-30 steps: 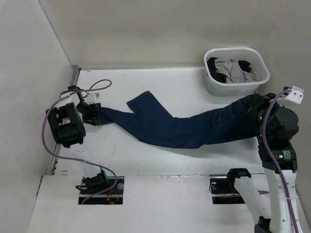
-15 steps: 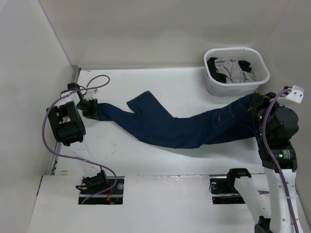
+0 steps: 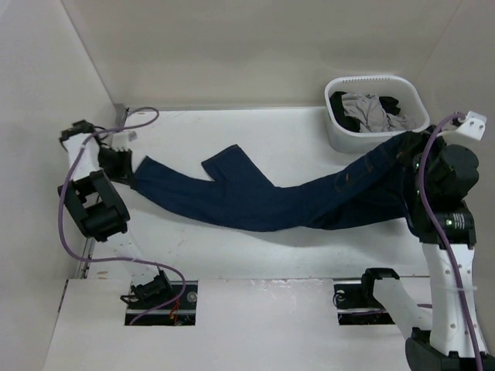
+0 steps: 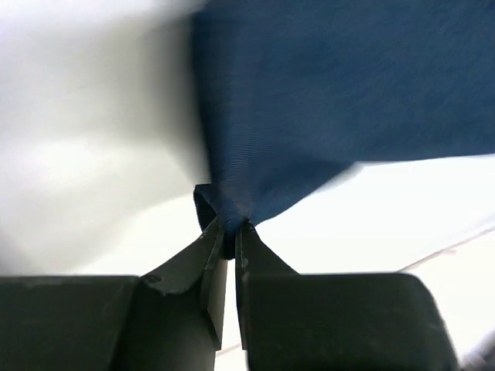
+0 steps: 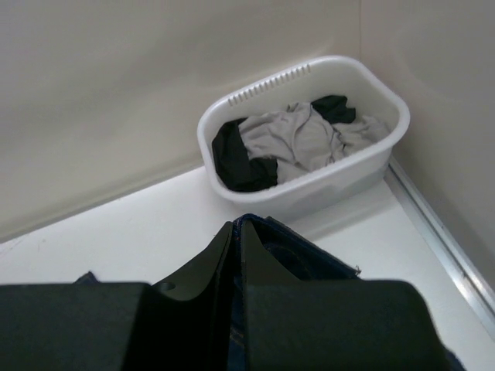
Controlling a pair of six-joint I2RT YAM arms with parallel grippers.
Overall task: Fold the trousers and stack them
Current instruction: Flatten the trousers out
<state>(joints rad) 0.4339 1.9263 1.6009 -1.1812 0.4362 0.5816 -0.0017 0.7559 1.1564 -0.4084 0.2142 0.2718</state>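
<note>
The left gripper draws the trousers' curved leg straight, back and down next, then releases its hem, since bare tabletop near the side [image 3: 106,248] lies below and back.
The trousers [image 3: 271,202], dark navy denim jeans, stretch across the table from far left to far right, lifted at both ends. My left gripper [image 3: 124,166] is shut on one leg's hem; the pinched cloth [image 4: 255,139] shows between the jaws of that gripper [image 4: 230,228]. My right gripper [image 3: 418,151] is shut on the waist end, held up beside the basket; the denim edge [image 5: 255,232] shows between its closed jaws [image 5: 235,226]. The second leg [image 3: 224,162] lies folded toward the back.
A white laundry basket [image 3: 377,112] with grey and black clothes stands at the back right, also in the right wrist view [image 5: 309,147]. Walls close in the table on the left, back and right. Purple cables loop around the left arm [image 3: 93,209].
My left gripper has pulled the leg hem farther left and back, near the wall. My right gripper has lifted the waist end and moved it back toward the basket. The jeans hang straighter.
</note>
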